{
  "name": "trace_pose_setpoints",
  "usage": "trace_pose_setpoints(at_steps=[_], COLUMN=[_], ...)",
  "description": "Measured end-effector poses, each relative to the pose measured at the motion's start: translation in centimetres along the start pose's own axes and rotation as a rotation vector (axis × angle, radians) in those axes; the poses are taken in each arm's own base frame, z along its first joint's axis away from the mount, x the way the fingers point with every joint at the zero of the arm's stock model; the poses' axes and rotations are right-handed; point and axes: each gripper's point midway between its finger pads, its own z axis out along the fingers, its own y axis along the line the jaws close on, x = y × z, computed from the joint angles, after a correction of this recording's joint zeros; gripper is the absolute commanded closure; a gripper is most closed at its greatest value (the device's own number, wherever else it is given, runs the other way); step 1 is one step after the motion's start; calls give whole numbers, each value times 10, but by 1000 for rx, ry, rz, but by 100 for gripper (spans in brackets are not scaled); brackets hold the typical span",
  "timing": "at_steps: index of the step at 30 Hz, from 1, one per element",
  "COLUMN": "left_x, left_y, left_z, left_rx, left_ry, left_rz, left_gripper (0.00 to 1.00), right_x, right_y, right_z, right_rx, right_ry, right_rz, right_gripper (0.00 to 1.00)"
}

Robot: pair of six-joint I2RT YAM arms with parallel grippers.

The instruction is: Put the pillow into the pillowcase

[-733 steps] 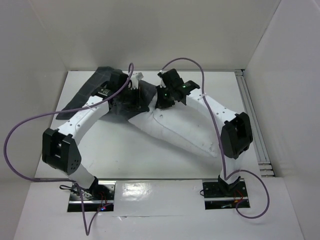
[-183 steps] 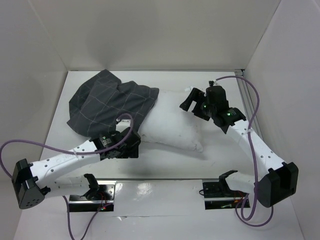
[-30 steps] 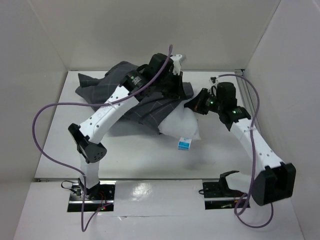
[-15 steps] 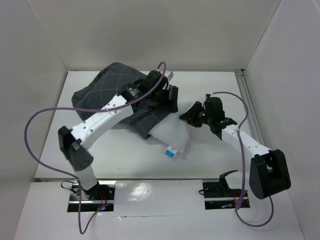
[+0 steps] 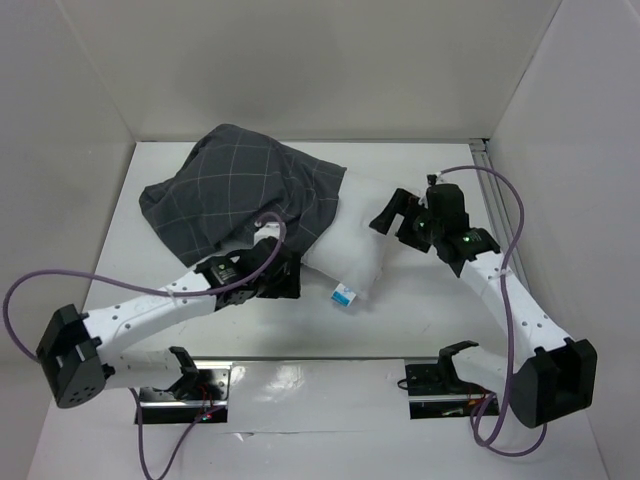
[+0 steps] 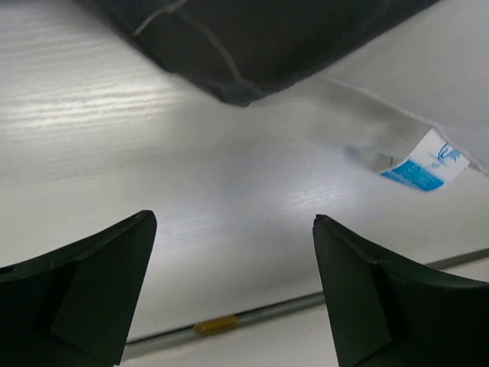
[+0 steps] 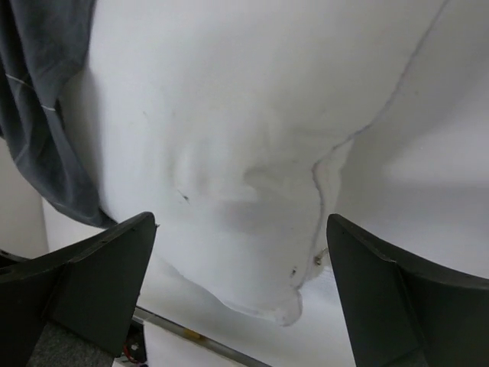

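My left gripper moves down and outward onto the near corner of the pillowcase's hem (image 5: 304,246) (image 6: 235,92) next, because the pillow's bare end still sticks out past it.
The dark grey checked pillowcase (image 5: 240,195) lies at the back left of the table, pulled over most of the white pillow (image 5: 362,238). The pillow's right end sticks out, with its blue-white tag (image 5: 344,295) at the near corner. My left gripper (image 5: 283,283) hovers low over bare table, just in front of the pillowcase's near edge (image 6: 244,53), open and empty (image 6: 229,290). The tag (image 6: 425,159) shows to its right. My right gripper (image 5: 396,222) stands open beside the pillow's bare end (image 7: 252,138), holding nothing (image 7: 241,264). The pillowcase's hem (image 7: 38,115) is at that view's left.
White walls close in the table at the back and on both sides. A metal rail (image 5: 505,250) runs along the right edge. A strip (image 6: 252,317) marks the near edge. Purple cables (image 5: 60,285) loop off both arms.
Both grippers have opened and let go of the cloth. The left arm has dropped back from the far side towards the near edge. The covered pillow has settled flat on the table.
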Motion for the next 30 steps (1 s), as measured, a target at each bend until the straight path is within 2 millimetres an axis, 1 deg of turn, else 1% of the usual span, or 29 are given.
trace_pose_setpoints(at_steps=[3,5,7,9,11,12,13,14,16,18,19,20,22,23,25,26,27,29,30], left_x=[-1,-2,-4,-9,-15,-19,-23,-27,-33,-37,-37,-37,-36,-35,-35,-36,-37,-40,-41], left_y=[-9,-11,-11,-5,2,6,9,12,17,21,22,23,22,21,17,14,11,1,-7], left_z=[24,39,52,64,70,72,74,76,80,85,87,89,92,93,94,92,90,85,82], left_rx=[-3,-18,-35,-56,-75,-84,-90,-95,-105,-109,-112,-113,-110,-107,-91,-81,-73,-43,-22], left_ry=[3,14,23,20,15,11,5,-2,-12,-21,-20,-18,-10,-4,10,15,18,24,26], left_rz=[23,41,45,41,38,31,25,22,13,8,13,17,22,28,40,43,43,48,56], left_gripper=[4,4,7,12,14,14,16,17,20,30,38,63,89,98,100,100,100,100,100], right_x=[5,11,16,20,24,25,27,28,34,44,53,64,87,97,114,121,126,134,136], right_y=[-8,-14,-18,-24,-26,-26,-24,-22,-19,-19,-21,-26,-34,-37,-37,-34,-28,-12,-6], right_z=[-3,-5,-7,-9,-13,-16,-18,-20,-22,-22,-21,-21,-19,-17,-12,-7,-2,13,20], right_rx=[33,51,66,81,86,83,74,62,31,6,-8,-16,-21,-22,-47,-60,-79,-123,-131], right_ry=[24,49,68,90,117,132,145,158,189,220,241,263,312,334,371,391,408,435,448], right_rz=[-25,-38,-56,-84,-116,-136,-150,-162,-178,-176,-166,-154,-124,-112,-98,-94,-98,-114,-116], right_gripper=[0,0,0,0,0,0,0,0,0,0,0,0,0,5,20,31,59,86,99])
